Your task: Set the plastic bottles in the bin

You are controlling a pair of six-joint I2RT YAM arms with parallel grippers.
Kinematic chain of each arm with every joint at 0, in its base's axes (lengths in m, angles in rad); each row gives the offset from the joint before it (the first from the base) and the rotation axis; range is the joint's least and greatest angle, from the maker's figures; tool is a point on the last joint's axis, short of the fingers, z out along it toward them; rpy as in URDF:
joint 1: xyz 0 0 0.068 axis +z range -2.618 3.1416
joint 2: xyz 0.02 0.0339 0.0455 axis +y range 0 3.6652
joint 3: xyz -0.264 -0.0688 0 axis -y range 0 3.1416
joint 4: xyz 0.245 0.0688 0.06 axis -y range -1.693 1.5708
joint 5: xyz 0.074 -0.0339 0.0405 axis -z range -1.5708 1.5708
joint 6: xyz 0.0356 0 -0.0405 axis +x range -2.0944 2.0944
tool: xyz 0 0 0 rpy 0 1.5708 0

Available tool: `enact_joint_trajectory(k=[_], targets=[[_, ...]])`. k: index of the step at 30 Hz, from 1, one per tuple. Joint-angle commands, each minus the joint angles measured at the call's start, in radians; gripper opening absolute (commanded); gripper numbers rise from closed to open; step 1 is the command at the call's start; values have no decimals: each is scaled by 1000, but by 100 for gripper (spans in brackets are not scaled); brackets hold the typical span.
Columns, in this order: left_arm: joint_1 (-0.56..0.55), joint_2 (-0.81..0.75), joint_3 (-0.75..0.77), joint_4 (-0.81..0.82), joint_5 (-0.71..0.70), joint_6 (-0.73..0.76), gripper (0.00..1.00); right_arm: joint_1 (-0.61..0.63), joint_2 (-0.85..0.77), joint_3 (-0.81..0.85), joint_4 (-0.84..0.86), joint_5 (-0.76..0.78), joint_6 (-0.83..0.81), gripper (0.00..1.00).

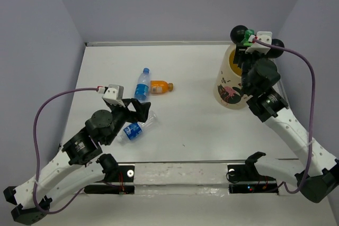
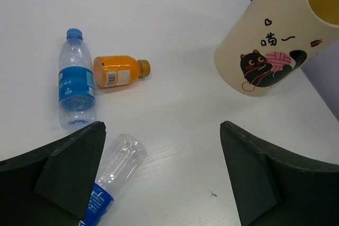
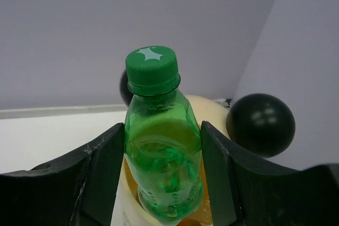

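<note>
The green bottle's bottom already hangs inside the bin's rim, so my right gripper will next lower the bottle farther into the bin's opening point(image 1: 243, 61) point(image 3: 177, 188) and then open.
The cream bin point(image 1: 228, 86) with black ball ears stands at the right. My right gripper point(image 1: 249, 45) is over its mouth, shut on the green bottle point(image 3: 161, 152), which hangs cap up, its base inside the rim point(image 3: 212, 108). My left gripper point(image 1: 139, 110) is open and empty, high over the table. A clear blue-label bottle point(image 2: 114, 175) lies beside its left finger point(image 2: 69, 173). Another clear bottle point(image 2: 76, 80) and an orange bottle point(image 2: 119, 71) lie farther back. The bin also shows in the left wrist view point(image 2: 275, 35). The other bottles are in view there too.
Grey walls close the table at the back and both sides. A black ball ear point(image 3: 259, 124) sits right of the green bottle. A clear strip with black mounts point(image 1: 180, 173) runs along the near edge.
</note>
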Motion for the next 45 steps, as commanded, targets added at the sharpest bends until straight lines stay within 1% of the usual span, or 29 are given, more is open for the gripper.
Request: enact_joint_trajectory(k=[1, 2, 5, 9, 11, 13, 15, 18, 21, 23, 25, 26, 27, 29, 30, 31, 33, 34, 35, 36, 38, 39, 40, 41, 42, 44, 45], targets=[[10, -10, -11, 52, 6, 21, 99, -77, -16, -91, 255, 19, -82, 30], [11, -11, -11, 52, 8, 21, 99, -88, -16, -135, 302, -13, -88, 29], [11, -10, -12, 54, 14, 23, 99, -109, -8, -188, 356, -34, -95, 29], [11, -13, -12, 56, 16, 23, 99, -120, 4, -223, 376, -51, -91, 29], [11, -16, -12, 54, 14, 21, 99, -120, 1, -234, 369, -48, -80, 34], [11, -16, -12, 57, 14, 21, 99, -120, -11, -242, 340, -42, -59, 65], [13, -11, -12, 56, 14, 23, 99, -120, -20, -234, 308, -18, -46, 87], [13, -10, -12, 56, 14, 20, 99, -120, -36, -232, 269, -4, -42, 92], [16, -13, -12, 56, 8, 18, 99, -120, -59, -208, 214, -30, -13, 92], [19, -25, -11, 57, 5, 16, 99, -120, -68, -176, 145, -50, 12, 87], [23, -48, -15, 71, 6, 15, 99, -120, -65, -140, 67, -134, 85, 78], [29, -56, -17, 74, 3, 15, 99, -120, -41, -92, -38, -216, 145, 77], [30, -63, -17, 75, 0, 15, 99, -120, -24, -64, -105, -270, 180, 74], [39, -77, -17, 77, -18, 10, 99, -120, 19, -16, -258, -405, 237, 65], [42, -80, -18, 77, -26, 9, 99, -102, 65, 2, -292, -526, 315, 60], [48, -83, -18, 77, -39, 4, 99, -82, 90, 21, -315, -569, 342, 50], [57, -86, -18, 75, -53, 0, 99, 34, 134, 22, -334, -617, 378, 47], [62, -86, -17, 72, -67, -2, 99, 82, 185, 22, -328, -611, 382, 47], [69, -86, -17, 71, -75, -7, 99, 157, 212, 27, -323, -619, 401, 47], [72, -88, -17, 69, -89, -8, 99, 185, 272, 45, -322, -637, 417, 49], [79, -89, -15, 63, -107, -13, 99, 243, 324, 58, -291, -675, 428, 57], [79, -89, -15, 59, -121, -19, 99, 289, 351, 61, -279, -721, 411, 63], [80, -91, -15, 56, -130, -20, 99, 311, 375, 68, -273, -770, 385, 70], [80, -97, -12, 49, -157, -22, 99, 328, 427, 84, -280, -827, 347, 81], [80, -100, -9, 42, -176, -23, 99, 352, 450, 88, -288, -943, 261, 83], [80, -119, -3, 22, -246, -36, 99, 352, 521, 110, -305, -1033, 181, 85], [83, -128, -3, 16, -271, -51, 99, 363, 547, 126, -320, -1053, 156, 85]])
